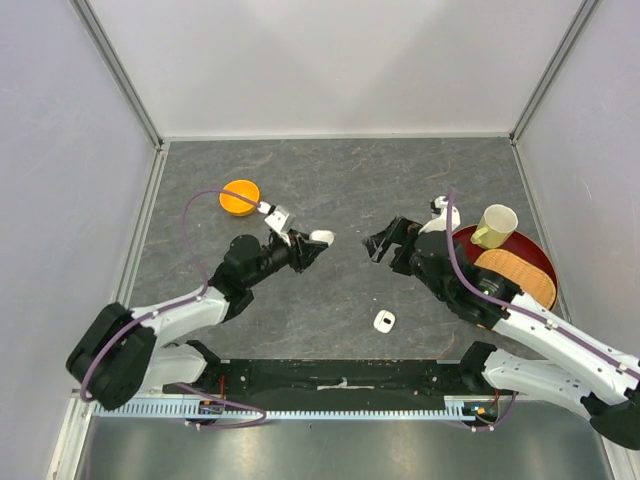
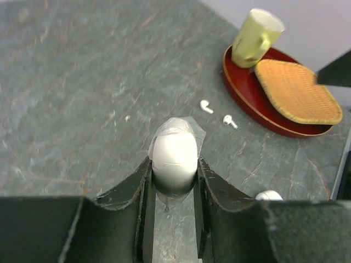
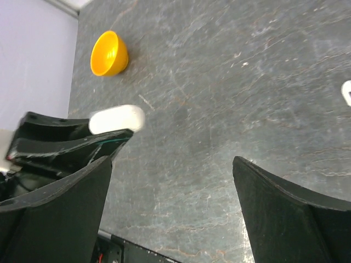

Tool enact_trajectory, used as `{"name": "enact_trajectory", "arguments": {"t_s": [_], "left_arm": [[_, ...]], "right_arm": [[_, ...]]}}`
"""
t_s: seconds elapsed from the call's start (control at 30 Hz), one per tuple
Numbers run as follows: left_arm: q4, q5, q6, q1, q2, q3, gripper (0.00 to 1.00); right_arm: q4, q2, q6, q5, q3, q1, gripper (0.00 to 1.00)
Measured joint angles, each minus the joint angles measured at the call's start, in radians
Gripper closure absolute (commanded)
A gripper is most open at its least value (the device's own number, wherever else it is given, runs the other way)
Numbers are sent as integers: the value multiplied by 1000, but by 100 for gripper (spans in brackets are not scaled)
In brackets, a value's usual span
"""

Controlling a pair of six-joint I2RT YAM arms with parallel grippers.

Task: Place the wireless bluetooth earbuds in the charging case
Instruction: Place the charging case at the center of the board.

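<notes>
My left gripper tilts downward next and lowers onto that clear patch [image 1: 330, 253] [image 2: 135, 156], then releases the held charging case, since bare tabletop lies open below it.
My left gripper [image 1: 312, 243] is shut on a small white charging case [image 1: 322, 238], closed and wrapped in clear film, and holds it above the table's middle; it also shows in the left wrist view [image 2: 174, 153]. Two tiny white earbuds [image 2: 206, 107] [image 2: 230, 121] lie on the table left of the red tray; in the top view my right arm hides them. My right gripper [image 1: 377, 246] is open and empty, facing the held case [image 3: 116, 119] from a short way to its right. A second small white case [image 1: 385, 321] lies on the table nearer the front.
A red tray [image 1: 535, 252] at the right holds a pale yellow cup [image 1: 495, 225] and a woven mat [image 1: 520, 277]. An orange bowl [image 1: 240, 196] stands back left of my left gripper. Grey walls enclose the table on three sides.
</notes>
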Motion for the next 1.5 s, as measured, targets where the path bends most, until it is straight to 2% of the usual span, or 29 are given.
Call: {"name": "enact_trajectory", "arguments": {"t_s": [0.23, 0.5, 0.6, 0.77, 0.83, 1.07, 1.13, 1.27, 1.33, 1.37, 1.5], "left_arm": [[-78, 27, -146, 50, 247, 101, 98], [-91, 94, -305, 112, 435, 179, 98], [-108, 96, -341, 123, 483, 201, 92], [-150, 103, -369, 132, 543, 233, 89], [-175, 113, -369, 132, 560, 250, 81], [-276, 121, -354, 133, 591, 306, 77], [-305, 120, -344, 133, 596, 317, 62], [-341, 118, -331, 133, 597, 332, 61], [-365, 121, -321, 133, 598, 340, 54], [-374, 119, -315, 133, 598, 345, 44], [-401, 110, -299, 132, 590, 358, 28]], "right_arm": [[-40, -43, 7, 57, -11, -18, 2], [-51, -12, -16, 32, -12, -28, 2], [-55, 12, -21, 13, -12, -29, 2], [-56, 55, -29, -21, -12, -29, 2], [-56, 66, -31, -31, -12, -30, 2], [-56, 93, -31, -58, -12, -30, 2], [-56, 97, -31, -63, -12, -30, 2], [-56, 106, -30, -75, -12, -30, 2], [-56, 110, -29, -80, -12, -30, 2], [-55, 113, -29, -84, -12, -30, 2], [-55, 120, -27, -95, -12, -30, 2]]}}
